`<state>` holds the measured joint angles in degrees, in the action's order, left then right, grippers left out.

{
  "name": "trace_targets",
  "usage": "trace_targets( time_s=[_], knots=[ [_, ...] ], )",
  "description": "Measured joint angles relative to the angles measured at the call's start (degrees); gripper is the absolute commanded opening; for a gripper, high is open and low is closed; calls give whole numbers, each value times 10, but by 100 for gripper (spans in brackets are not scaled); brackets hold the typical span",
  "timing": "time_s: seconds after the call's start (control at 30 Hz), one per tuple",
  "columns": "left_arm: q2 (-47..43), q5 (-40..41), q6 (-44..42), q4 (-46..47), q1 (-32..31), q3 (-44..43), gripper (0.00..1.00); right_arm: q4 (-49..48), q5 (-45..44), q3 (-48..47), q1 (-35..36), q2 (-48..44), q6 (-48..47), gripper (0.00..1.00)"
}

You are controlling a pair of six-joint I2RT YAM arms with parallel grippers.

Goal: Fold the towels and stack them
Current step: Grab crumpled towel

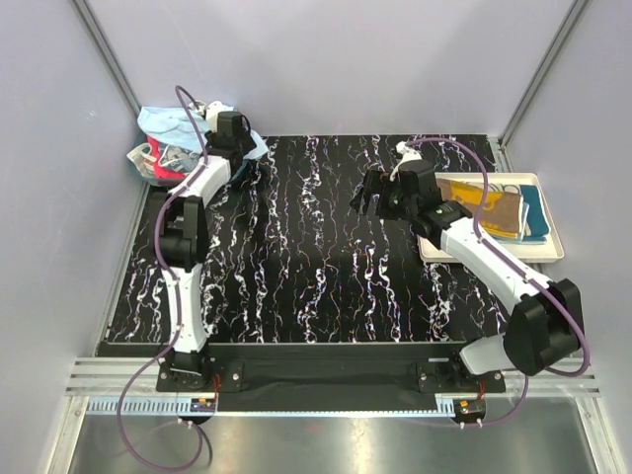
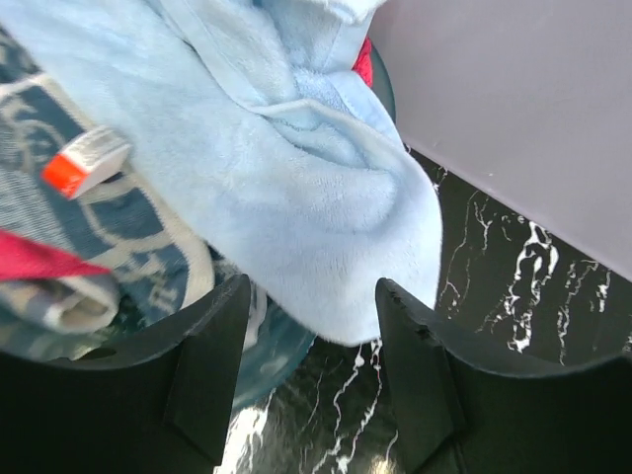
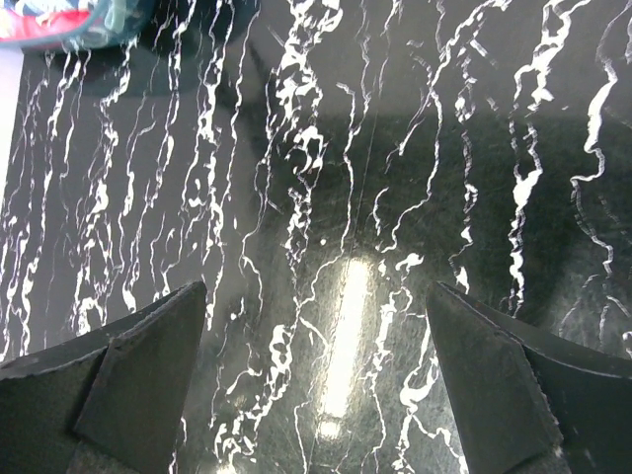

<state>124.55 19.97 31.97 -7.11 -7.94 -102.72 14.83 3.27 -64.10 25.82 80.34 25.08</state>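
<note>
The robot's left gripper should next go down onto that overhanging end (image 1: 258,147) (image 2: 346,299) of the light blue towel past the bin's rim, then close its fingers there.
A light blue towel (image 2: 296,178) hangs over the rim of the teal bin (image 1: 148,163) at the far left; it also shows in the top view (image 1: 170,124). A white towel with dark blue print (image 2: 128,212) and a red-pink one (image 2: 39,259) lie beside it in the bin. My left gripper (image 2: 314,301) is open, its fingers either side of the blue towel's lower edge, just short of it. My right gripper (image 3: 316,326) is open and empty above the bare mat (image 3: 326,197). A mustard-brown towel (image 1: 484,202) and a teal one (image 1: 536,212) lie folded on the cream tray (image 1: 553,252).
The black marbled mat (image 1: 316,257) covers the table. The bin stands at its far left corner against the grey walls. The cream tray sits at the right edge. The bin's edge shows at the top left of the right wrist view (image 3: 79,25).
</note>
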Motion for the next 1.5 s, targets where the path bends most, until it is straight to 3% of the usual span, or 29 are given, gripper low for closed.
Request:
trace_targets(
  time_s=[0.27, 0.77, 1.23, 1.37, 1.5],
  knots=[
    [78, -44, -4, 3, 8, -94, 62, -1, 8, 0, 0, 14, 0, 100],
    [97, -61, -5, 3, 2, -96, 58, -1, 9, -4, 0, 37, 0, 100],
    [101, -59, -16, 4, 0, -96, 22, 0, 9, -8, 0, 40, 0, 100],
    [101, -58, -24, 4, 0, -101, 6, 0, 9, -10, 0, 40, 0, 100],
    [101, -58, -34, 6, 0, -102, 0, 0, 9, -10, 0, 42, 0, 100]
  ],
)
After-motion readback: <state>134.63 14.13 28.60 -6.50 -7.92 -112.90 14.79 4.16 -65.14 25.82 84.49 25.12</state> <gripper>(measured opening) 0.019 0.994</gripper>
